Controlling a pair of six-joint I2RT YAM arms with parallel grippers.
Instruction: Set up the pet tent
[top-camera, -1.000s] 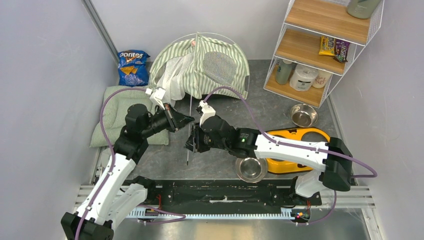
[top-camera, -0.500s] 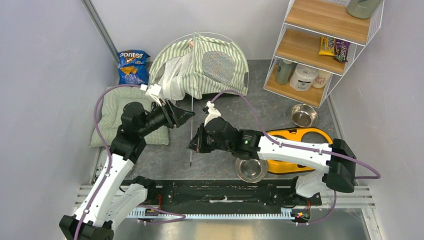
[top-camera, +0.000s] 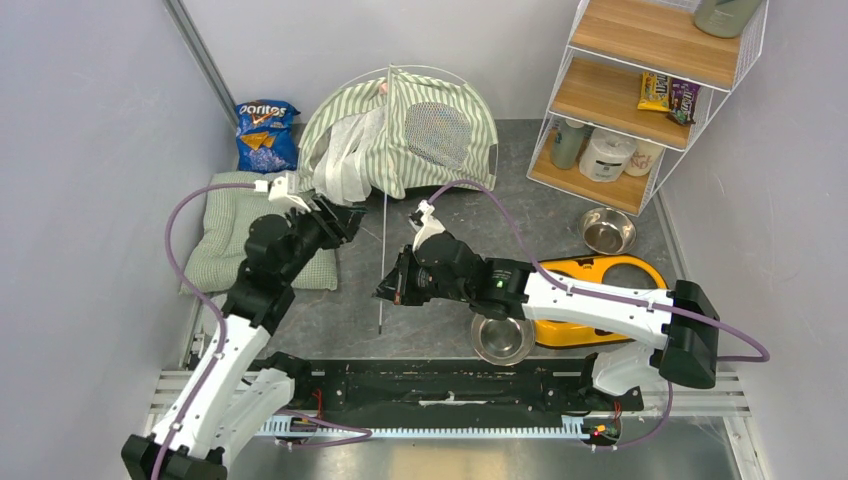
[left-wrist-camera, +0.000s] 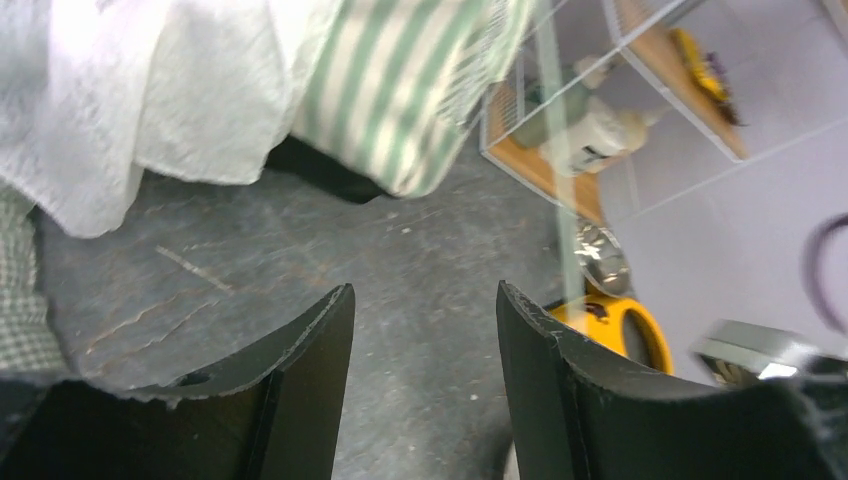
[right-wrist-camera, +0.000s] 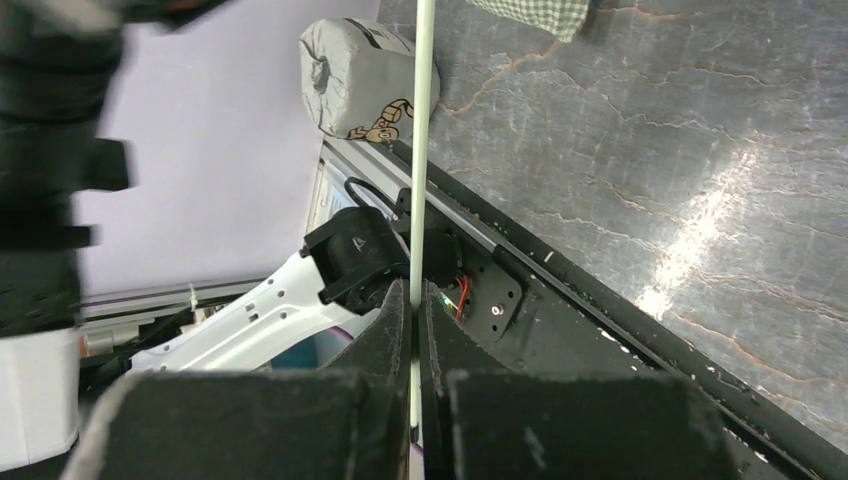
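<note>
My left gripper should next move outward and toward the pole, until the striped fabric's lower corner (top-camera: 396, 190) (left-wrist-camera: 411, 180) is between its open fingers.
The pet tent (top-camera: 405, 125), green-and-white striped with a mesh panel, stands half raised at the back of the table; its striped fabric (left-wrist-camera: 400, 90) and loose white cloth (left-wrist-camera: 150, 100) fill the top of the left wrist view. A thin pole (top-camera: 383, 260) runs from the tent down toward the near edge. My right gripper (top-camera: 391, 287) is shut on this pole (right-wrist-camera: 421, 150), which passes straight between its jaws (right-wrist-camera: 413, 295). My left gripper (top-camera: 338, 215) is open just left of the pole, near the tent's front, with only bare floor between its fingers (left-wrist-camera: 425, 295).
A pale green cushion (top-camera: 232, 235) lies under the left arm, with a Doritos bag (top-camera: 265, 135) behind it. A wire shelf (top-camera: 640, 100) stands at back right. A yellow bowl holder (top-camera: 590, 300) and two steel bowls (top-camera: 502, 338) (top-camera: 606, 230) sit on the right.
My left gripper has opened, let go of the pole and drawn back left toward the tent. My right gripper has closed on the pole.
</note>
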